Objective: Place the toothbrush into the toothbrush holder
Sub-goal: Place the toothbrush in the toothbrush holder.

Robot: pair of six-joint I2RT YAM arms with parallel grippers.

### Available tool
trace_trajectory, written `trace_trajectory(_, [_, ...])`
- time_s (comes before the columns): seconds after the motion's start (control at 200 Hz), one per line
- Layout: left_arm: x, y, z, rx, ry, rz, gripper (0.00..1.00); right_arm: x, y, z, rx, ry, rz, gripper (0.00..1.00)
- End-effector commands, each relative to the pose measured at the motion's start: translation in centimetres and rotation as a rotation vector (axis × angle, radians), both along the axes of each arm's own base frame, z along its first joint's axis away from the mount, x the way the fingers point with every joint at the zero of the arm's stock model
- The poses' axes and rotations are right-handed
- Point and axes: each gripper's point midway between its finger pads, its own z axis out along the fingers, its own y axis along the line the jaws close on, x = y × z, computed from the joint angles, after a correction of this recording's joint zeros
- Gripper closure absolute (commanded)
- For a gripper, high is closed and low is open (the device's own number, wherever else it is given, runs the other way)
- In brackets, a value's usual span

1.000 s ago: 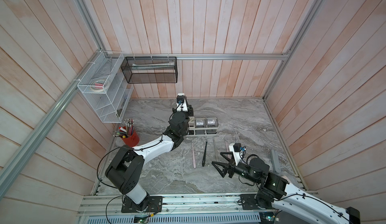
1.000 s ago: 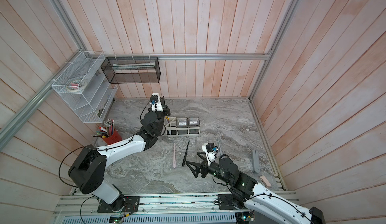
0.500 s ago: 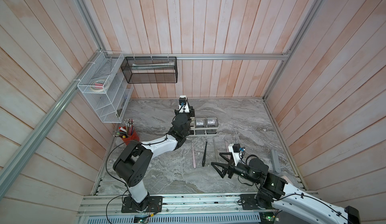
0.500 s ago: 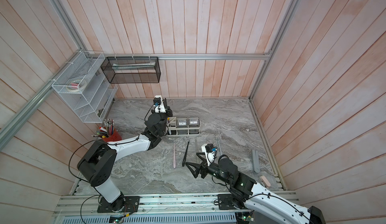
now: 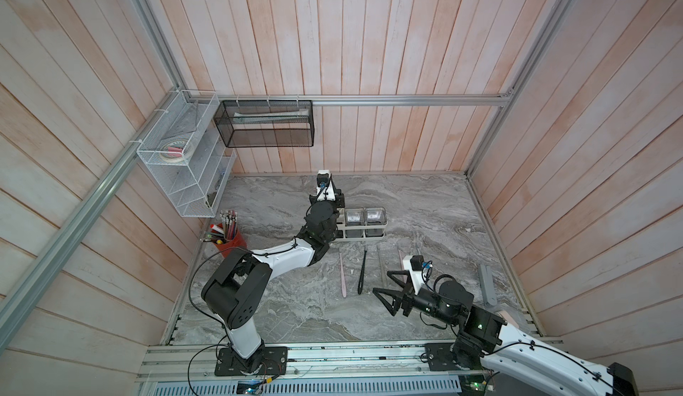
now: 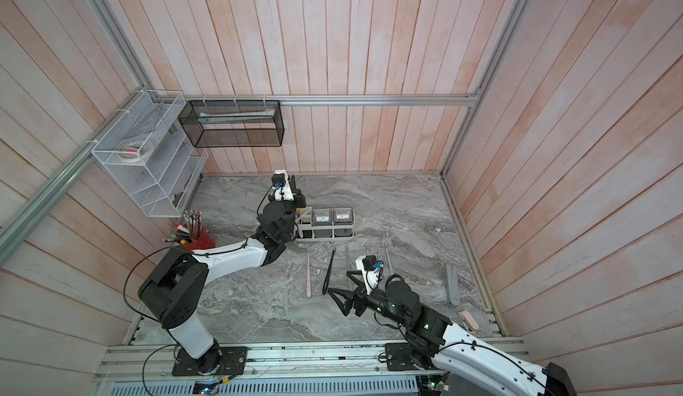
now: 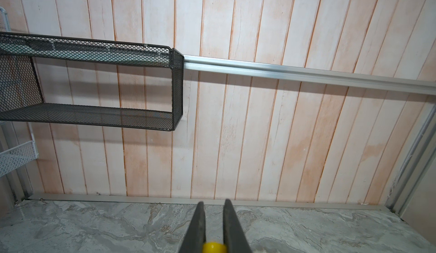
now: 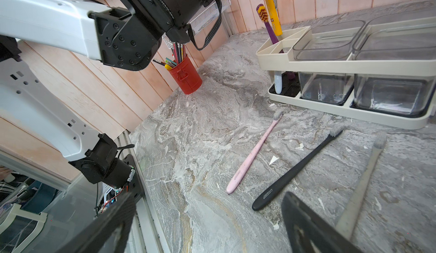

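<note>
The yellow toothbrush's end already meets the section's rim. My left gripper needs to move down to the divided slot section (image 6: 306,217) next, edging toward the cups, and let go of the toothbrush.
The cream toothbrush holder (image 5: 364,236) (image 6: 325,238) (image 8: 330,64) stands mid-table with two clear cups. A purple toothbrush (image 8: 269,25) stands in its divided slot section. My left gripper (image 7: 214,203) is above that end, shut on a yellow toothbrush (image 8: 273,6) (image 7: 213,248) that hangs upright, its lower end at the slot's rim. How deep it sits is hidden. On the table lie a pink toothbrush (image 5: 342,276) (image 8: 253,155), a black one (image 5: 362,272) (image 8: 297,166) and a beige one (image 8: 363,183). My right gripper (image 5: 382,283) (image 8: 203,207) hovers open near their handle ends, holding nothing.
A red cup of pens (image 5: 231,240) (image 8: 186,77) stands by the left wall. A white wire shelf (image 5: 184,176) and a black mesh shelf (image 5: 266,124) (image 7: 94,86) hang above the back left. A grey case (image 5: 487,283) lies near the right wall.
The left arm's elbow has swung a little to the right while its gripper stayed over the holder with the yellow toothbrush. The right gripper crept slightly left, still open.
</note>
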Motion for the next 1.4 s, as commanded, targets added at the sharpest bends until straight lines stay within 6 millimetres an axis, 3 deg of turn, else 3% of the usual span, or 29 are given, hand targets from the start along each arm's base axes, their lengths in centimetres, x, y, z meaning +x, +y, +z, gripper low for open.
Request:
trace_trajectory(0.0, [0.0, -0.5, -1.3, -0.002, 0.018, -0.012, 1.00, -0.1, 0.0, -0.1, 0.017, 0.005, 0.005, 0.02])
trace_trajectory(0.675, [0.1, -1.8, -2.6, 0.047, 0.044, -0.038, 1.00, -0.3, 0.0, -0.4, 0.024, 0.008, 0.014, 0.02])
trace_trajectory(1.395, [0.0, -1.6, -4.1, 0.062, 0.061, 0.001, 0.79, -0.5, 0.0, -1.1, 0.032, 0.024, 0.023, 0.02])
